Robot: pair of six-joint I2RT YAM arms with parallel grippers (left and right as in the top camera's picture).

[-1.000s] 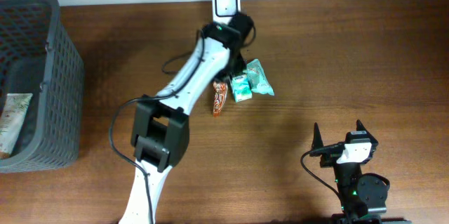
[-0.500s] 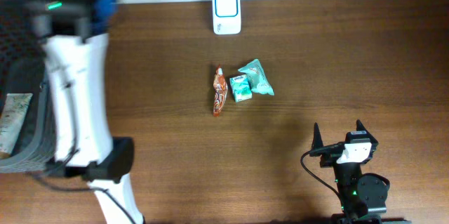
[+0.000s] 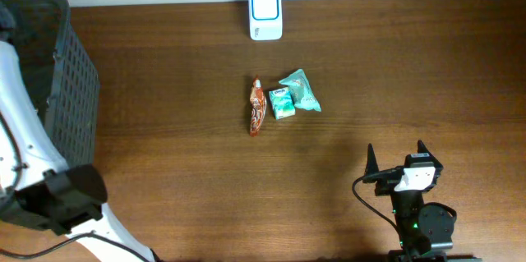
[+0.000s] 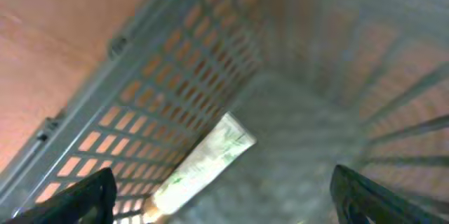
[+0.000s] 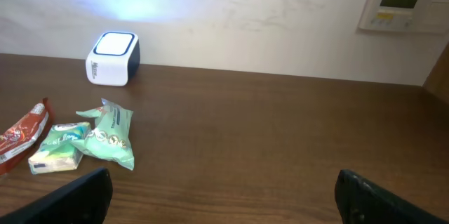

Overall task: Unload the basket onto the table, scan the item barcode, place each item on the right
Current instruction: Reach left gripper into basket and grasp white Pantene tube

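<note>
My left gripper moves down into the grey basket (image 4: 175, 76) next, turning its fingers to straddle the white-green tube's middle (image 4: 201, 167), since the tube lies at an angle below it.
The white scanner (image 3: 265, 12) stands at the table's far edge and shows at the back left as the scanner (image 5: 112, 59) in the right wrist view. Three items lie mid-table: a red-brown packet (image 3: 256, 108), a small green box (image 3: 282, 103) and a green pouch (image 3: 301, 91). My left gripper (image 4: 224, 203) hangs open over the inside of the grey basket (image 4: 175, 76), above a white-green tube (image 4: 203, 161) lying on its floor. Nothing is between its fingers. My right gripper (image 5: 224, 196) is open and empty, low over bare wood right of the items.
The grey basket (image 3: 78, 89) fills the table's left end, and my white left arm (image 3: 20, 131) reaches over it. The right arm's base (image 3: 419, 213) sits at the front right. A wall thermostat (image 5: 401, 1) hangs behind the table.
My left arm swung from beside the scanner to the far left, over the basket, and its jaws opened wide. The right arm and the three items stayed put.
</note>
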